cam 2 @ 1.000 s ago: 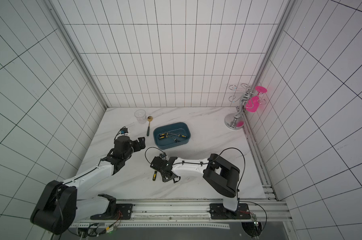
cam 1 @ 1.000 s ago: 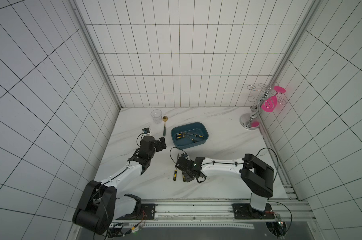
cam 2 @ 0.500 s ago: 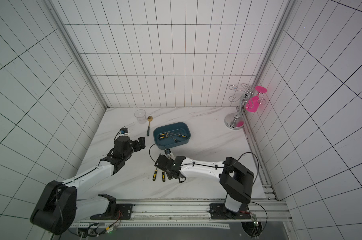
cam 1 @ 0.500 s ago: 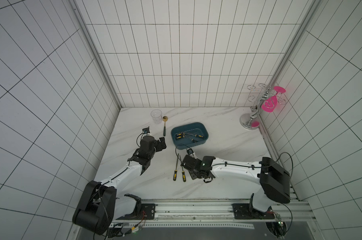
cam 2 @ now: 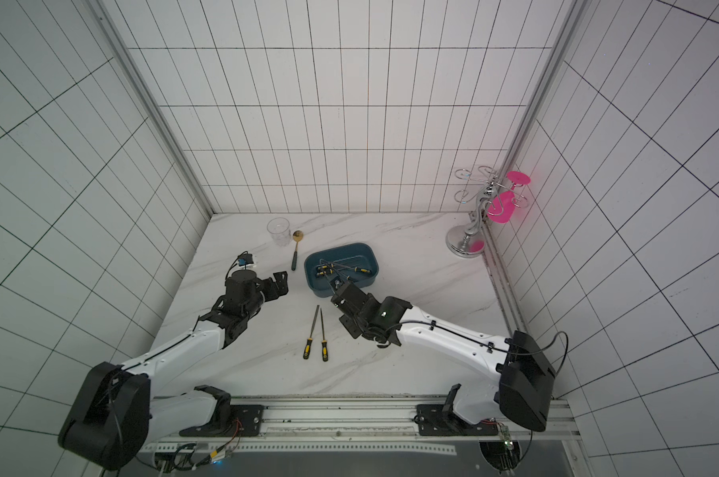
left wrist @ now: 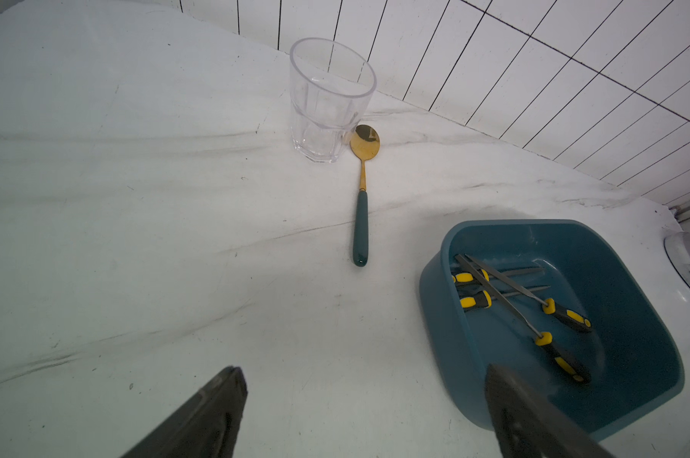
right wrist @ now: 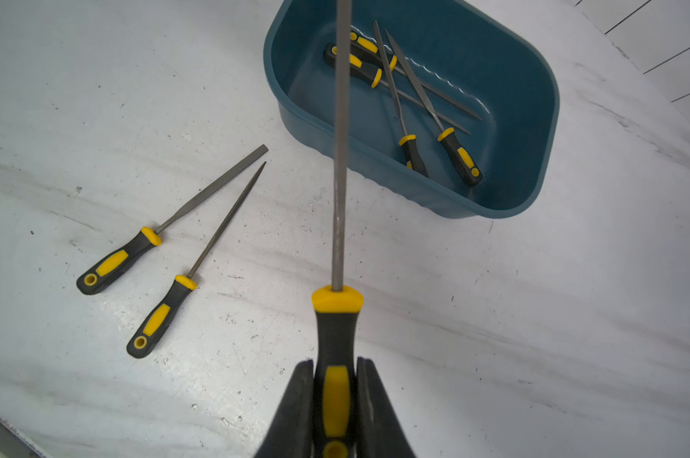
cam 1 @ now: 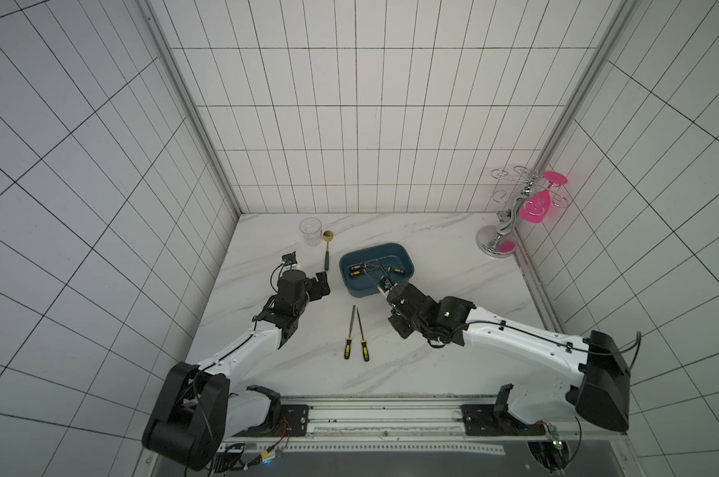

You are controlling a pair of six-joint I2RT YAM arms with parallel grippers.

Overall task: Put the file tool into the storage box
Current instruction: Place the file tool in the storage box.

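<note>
The storage box's bottom is outward of and below my gripper. My right gripper should move outward and down next, past the storage box's near side, to release the file tool's handle.
The storage box (cam 1: 354,290) (cam 2: 317,290) (left wrist: 446,317) (right wrist: 414,186) is a dark teal tub in the middle of the marble table, with several yellow-and-black files in it. My right gripper (right wrist: 335,363) (cam 1: 384,285) (cam 2: 336,285) is shut on the handle of a file tool (right wrist: 337,317), held above the table. Its grey blade reaches over the box's near wall. Two more files (cam 1: 351,330) (cam 2: 313,330) (right wrist: 176,222) lie side by side on the table in front of the box. My left gripper (left wrist: 365,372) (cam 1: 322,285) (cam 2: 281,281) stands open and empty, left of the box.
A clear glass (cam 1: 310,231) (left wrist: 329,99) and a gold spoon with a teal handle (cam 1: 327,252) (left wrist: 361,222) lie at the back left. A chrome rack (cam 1: 500,239) holding a pink glass (cam 1: 535,204) stands in the back right corner. The arm rail runs along the front edge.
My right arm has lifted one file from beside the other two and carried it right and back to the box's near wall. The left arm has stayed put.
</note>
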